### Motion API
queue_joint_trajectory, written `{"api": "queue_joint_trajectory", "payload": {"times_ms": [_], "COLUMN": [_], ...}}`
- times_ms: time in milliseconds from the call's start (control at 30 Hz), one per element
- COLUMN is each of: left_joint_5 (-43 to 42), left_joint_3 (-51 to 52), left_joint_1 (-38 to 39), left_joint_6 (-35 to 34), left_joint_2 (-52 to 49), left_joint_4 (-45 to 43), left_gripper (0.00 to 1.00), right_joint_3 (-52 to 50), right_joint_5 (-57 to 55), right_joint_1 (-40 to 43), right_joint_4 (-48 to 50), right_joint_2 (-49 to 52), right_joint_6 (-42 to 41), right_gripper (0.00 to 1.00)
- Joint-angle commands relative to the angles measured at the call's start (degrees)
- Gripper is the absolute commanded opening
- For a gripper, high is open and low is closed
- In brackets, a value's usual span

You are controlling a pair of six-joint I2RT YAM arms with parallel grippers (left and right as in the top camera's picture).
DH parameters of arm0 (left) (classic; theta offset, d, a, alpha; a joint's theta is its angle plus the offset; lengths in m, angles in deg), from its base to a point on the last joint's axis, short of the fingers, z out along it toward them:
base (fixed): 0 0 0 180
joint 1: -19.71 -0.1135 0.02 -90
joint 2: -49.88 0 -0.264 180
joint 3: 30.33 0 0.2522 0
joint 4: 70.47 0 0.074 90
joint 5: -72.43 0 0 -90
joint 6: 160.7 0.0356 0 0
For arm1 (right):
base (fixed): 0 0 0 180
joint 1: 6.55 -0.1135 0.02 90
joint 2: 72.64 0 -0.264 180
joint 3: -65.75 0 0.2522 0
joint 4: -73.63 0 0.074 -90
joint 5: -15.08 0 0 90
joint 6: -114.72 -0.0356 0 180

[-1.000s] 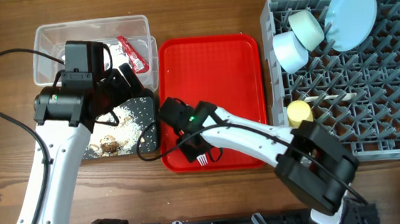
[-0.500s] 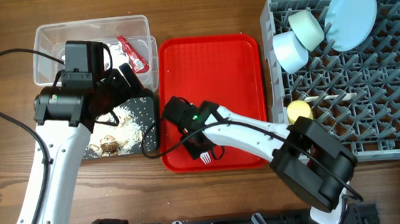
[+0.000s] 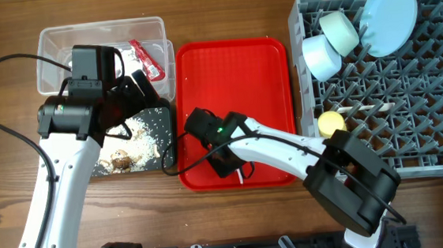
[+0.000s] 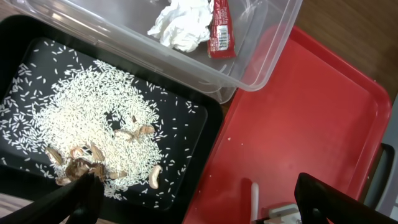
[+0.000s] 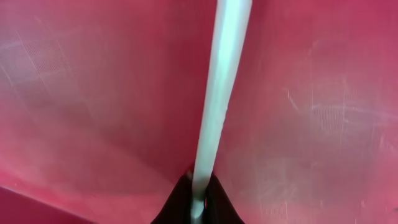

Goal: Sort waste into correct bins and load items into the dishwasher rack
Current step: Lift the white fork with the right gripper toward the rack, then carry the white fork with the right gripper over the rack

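Open rack wires show between the light blue bowl [image 3: 321,57] and the thin white piece. My right gripper will next lift, move outward over those pegs and drop the fork from above.
My right gripper [image 3: 224,162] is down on the red tray [image 3: 233,68], shut on the handle of the white plastic fork [image 5: 217,93], which is tilted up from the tray. The fork's end pokes out beside the wrist [image 3: 241,173]. My left gripper [image 3: 136,95] hangs open over the black tray [image 4: 208,134], holding nothing. That tray holds rice [image 4: 81,106] and brown food scraps [image 4: 81,165]. The clear tub [image 3: 57,42] holds the red-and-white wrapper [image 4: 221,31] and the tissue [image 4: 180,25]. The grey rack [image 3: 412,125] carries the pale blue plate [image 3: 391,15], mint bowl [image 3: 339,31], light blue bowl [image 3: 321,57] and yellow cup [image 3: 331,123].
The red tray sits between the two bins on the left and the rack on the right. A thin white piece [image 3: 363,109] lies across the rack pegs by the cup. Cables trail from both arms over the wooden table [image 3: 221,13].
My right gripper has slid a little along the red tray and closed on the fork's handle; the fork's tip has shifted right. The left arm has not moved.
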Motion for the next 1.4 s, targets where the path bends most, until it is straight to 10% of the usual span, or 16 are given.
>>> {"api": "queue_joint_trajectory", "payload": {"times_ms": [0, 600, 1200, 1367], "left_joint_5": [1.0, 1.0, 1.0, 1.0], "left_joint_3": [-0.8, -0.8, -0.8, -0.8], "left_joint_1": [-0.5, -0.5, -0.5, -0.5], "left_joint_6": [0.1, 0.1, 0.1, 0.1], "left_joint_2": [1.0, 1.0, 1.0, 1.0], "left_joint_4": [0.1, 0.1, 0.1, 0.0], "left_gripper": [1.0, 1.0, 1.0, 1.0], "right_joint_3": [-1.9, 11.3, 11.0, 11.0], "right_joint_5": [2.8, -8.0, -13.1, -12.7], "right_joint_1": [0.8, 25.4, 50.9, 50.9], "right_joint_4": [-1.5, -13.8, -16.0, -16.7], "right_joint_2": [2.6, -25.9, -18.8, -18.5], "right_joint_6": [-0.3, 1.7, -40.8, -38.9], "right_gripper": [0.04, 0.04, 0.06, 0.78]}}
